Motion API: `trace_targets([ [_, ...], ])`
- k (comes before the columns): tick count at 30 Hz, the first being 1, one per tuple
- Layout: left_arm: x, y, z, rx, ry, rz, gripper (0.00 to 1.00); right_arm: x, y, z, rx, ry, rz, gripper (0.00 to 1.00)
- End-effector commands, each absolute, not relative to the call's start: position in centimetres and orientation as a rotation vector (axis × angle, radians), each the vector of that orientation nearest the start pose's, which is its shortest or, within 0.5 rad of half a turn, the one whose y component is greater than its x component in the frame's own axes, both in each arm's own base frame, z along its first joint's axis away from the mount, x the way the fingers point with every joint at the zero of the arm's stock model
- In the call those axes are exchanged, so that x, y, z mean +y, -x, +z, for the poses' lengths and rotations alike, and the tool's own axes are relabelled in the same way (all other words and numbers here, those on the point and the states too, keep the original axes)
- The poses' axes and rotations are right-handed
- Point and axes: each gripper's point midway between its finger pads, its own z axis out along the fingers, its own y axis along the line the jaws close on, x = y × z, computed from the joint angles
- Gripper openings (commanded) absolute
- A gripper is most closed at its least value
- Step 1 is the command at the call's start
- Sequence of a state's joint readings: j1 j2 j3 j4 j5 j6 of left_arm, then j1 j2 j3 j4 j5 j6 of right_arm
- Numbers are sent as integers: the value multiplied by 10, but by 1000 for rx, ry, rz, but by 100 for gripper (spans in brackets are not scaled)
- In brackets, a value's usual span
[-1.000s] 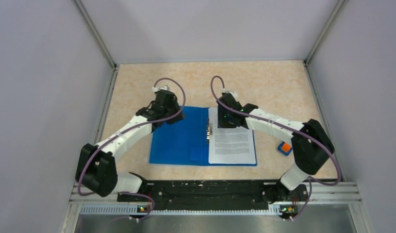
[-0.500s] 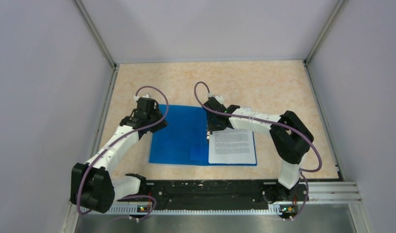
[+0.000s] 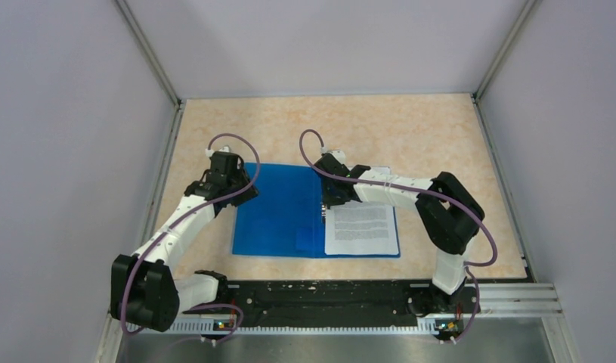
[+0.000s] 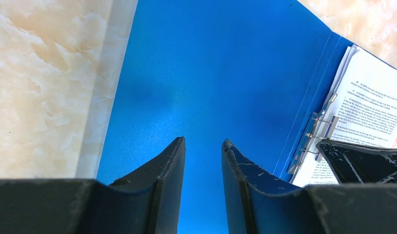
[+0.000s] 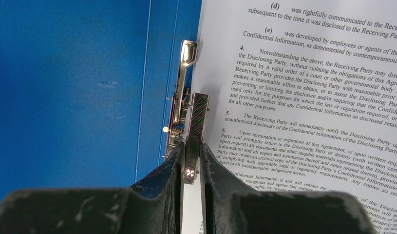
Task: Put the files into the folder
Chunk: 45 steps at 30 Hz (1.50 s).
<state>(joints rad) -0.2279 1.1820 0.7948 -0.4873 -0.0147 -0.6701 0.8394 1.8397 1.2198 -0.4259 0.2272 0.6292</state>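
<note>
My left gripper moves back and away from the spine next, then down, to get from over the flap to its free edge (image 3: 237,214) (image 4: 108,131).
The blue folder (image 3: 278,215) lies open and flat on the table. The files (image 3: 361,227), white printed sheets, lie on its right half beside the metal clip (image 5: 186,68) at the spine. My right gripper (image 5: 191,148) is shut on the clip's dark lever (image 5: 197,117); in the top view it (image 3: 329,203) sits over the spine. My left gripper (image 4: 202,142) is open and empty, over the folder's left flap (image 4: 211,73) near its far left corner (image 3: 242,193). The files (image 4: 371,97) and the right gripper's fingers (image 4: 362,158) show at the left wrist view's right edge.
The beige marbled table top (image 3: 410,136) is enclosed by grey walls on three sides. A black and metal rail (image 3: 327,295) with the arm bases runs along the near edge. The right arm's elbow (image 3: 448,212) stands right of the folder.
Both arms moved left over the last second. The right gripper shifted from the files' top onto the clip at the spine; the left gripper shifted toward the folder's left edge. Little change in the last half second.
</note>
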Motion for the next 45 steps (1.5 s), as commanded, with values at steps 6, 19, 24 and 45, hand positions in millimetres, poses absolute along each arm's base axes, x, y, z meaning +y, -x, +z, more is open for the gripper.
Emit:
trace_targets([
  [6, -80, -297, 124, 2362, 552, -351, 40, 312, -304, 48, 2547, 254, 242, 7],
  [19, -47, -278, 106, 2361, 667, -308, 65, 299, -316, 48, 2561, 261, 247, 3],
  [24, -49, -267, 86, 2397, 706, -395, 73, 299, -316, 46, 2565, 265, 258, 2],
  [45, -73, -262, 84, 2342, 759, -645, 36, 300, -313, 42, 2577, 289, 295, 2],
])
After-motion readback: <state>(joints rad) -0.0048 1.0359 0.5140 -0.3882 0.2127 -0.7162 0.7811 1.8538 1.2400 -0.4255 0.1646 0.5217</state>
